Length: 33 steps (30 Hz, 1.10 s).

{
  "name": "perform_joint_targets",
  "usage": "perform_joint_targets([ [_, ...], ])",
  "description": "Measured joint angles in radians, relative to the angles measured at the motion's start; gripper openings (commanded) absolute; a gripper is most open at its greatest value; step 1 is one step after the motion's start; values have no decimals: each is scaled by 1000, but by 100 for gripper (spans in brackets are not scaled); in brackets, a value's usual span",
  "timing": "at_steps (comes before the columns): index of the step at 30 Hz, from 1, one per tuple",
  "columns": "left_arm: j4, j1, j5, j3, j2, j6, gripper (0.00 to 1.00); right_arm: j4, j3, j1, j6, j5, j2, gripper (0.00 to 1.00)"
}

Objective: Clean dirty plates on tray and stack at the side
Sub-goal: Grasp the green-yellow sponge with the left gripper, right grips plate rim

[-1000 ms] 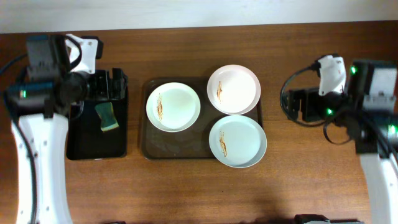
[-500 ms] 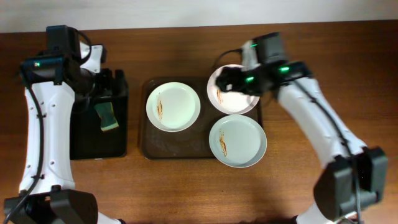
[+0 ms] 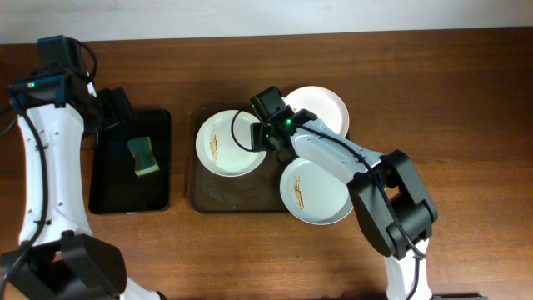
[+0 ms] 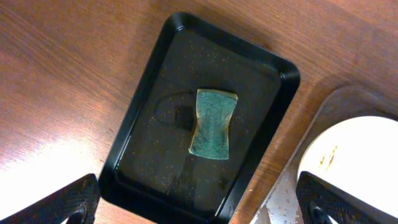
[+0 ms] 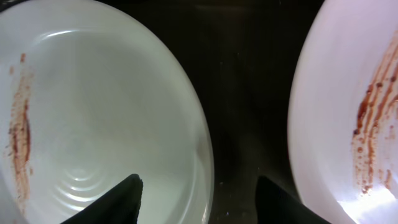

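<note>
The left gripper will next go down into the black tray (image 3: pixel 112 187), toward the right in the overhead view, onto the green sponge (image 3: pixel 143 156), because the plates have brown sauce streaks on them.
Three white plates with brown sauce streaks lie on the brown tray (image 3: pixel 218 198): a left plate (image 3: pixel 221 146), a back right plate (image 3: pixel 326 110) and a bluish front right plate (image 3: pixel 321 193). My right gripper (image 3: pixel 259 135) is open and low over the left plate's right rim; in the right wrist view its fingers (image 5: pixel 205 202) straddle that rim, with the left plate (image 5: pixel 93 112) on one side and the back right plate (image 5: pixel 348 93) on the other. My left gripper (image 3: pixel 113 103) is open and empty, above the back edge of the black tray (image 3: pixel 112 187).
A green sponge (image 3: pixel 143 156) lies in the black tray left of the brown tray. The left wrist view shows the sponge (image 4: pixel 212 122), the black tray (image 4: pixel 155 81) and the left plate's edge (image 4: pixel 354 155) from well above. Bare wooden table lies right of the plates.
My right arm has swung from the table's right side across to the left plate's right rim. My left arm has moved down and left, still above the back edge of the black tray.
</note>
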Motion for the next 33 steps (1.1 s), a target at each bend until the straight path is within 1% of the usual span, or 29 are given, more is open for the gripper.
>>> perform_joint_targets([
  [2,0,0,0,0,14,0,99,8,0,0,3,0,11,42],
  [3,0,0,0,0,24,-1,98,18,0,0,6,1,21,33],
  [5,0,0,1,0,48,-3,93,29,0,0,6,1,36,28],
  [6,0,0,3,0,73,-4,91,39,0,0,10,1,45,19],
  [7,0,0,4,0,95,-6,89,49,0,0,11,2,48,14],
  [8,-2,0,4,0,120,-11,81,53,0,0,12,5,50,11],
  [9,-5,0,5,0,145,-18,71,54,0,0,10,4,53,4],
  [10,-5,0,8,0,169,-21,63,57,0,0,8,5,54,4],
  [11,-6,0,28,0,200,-31,51,61,6,0,13,3,54,4],
  [12,-4,0,44,0,220,-37,47,60,8,0,14,-1,55,4],
  [13,-3,0,67,0,251,-35,47,60,8,0,14,-2,55,4],
  [15,5,0,80,0,282,-40,47,60,8,0,14,-7,55,4],
  [19,12,0,96,0,401,-40,47,60,8,0,14,-12,55,4],
  [20,16,0,98,0,420,-40,45,60,8,0,13,-12,55,4],
  [21,24,0,99,0,434,-40,42,60,8,0,13,-12,55,4],
  [22,40,0,99,0,447,-40,35,60,8,0,14,-12,55,4],
  [23,56,0,99,0,460,-43,32,60,8,0,13,-12,55,4],
  [26,72,-1,100,0,474,-45,31,60,8,0,14,-13,55,4],
  [27,76,-1,99,0,480,-45,25,60,8,0,14,-13,55,4],
  [28,78,-2,98,0,490,-45,7,60,8,0,14,-13,55,4],
  [29,79,-2,98,0,498,-45,1,60,8,0,14,-13,55,4],
  [33,82,-5,98,0,515,-47,1,60,8,0,14,-13,55,4],
])
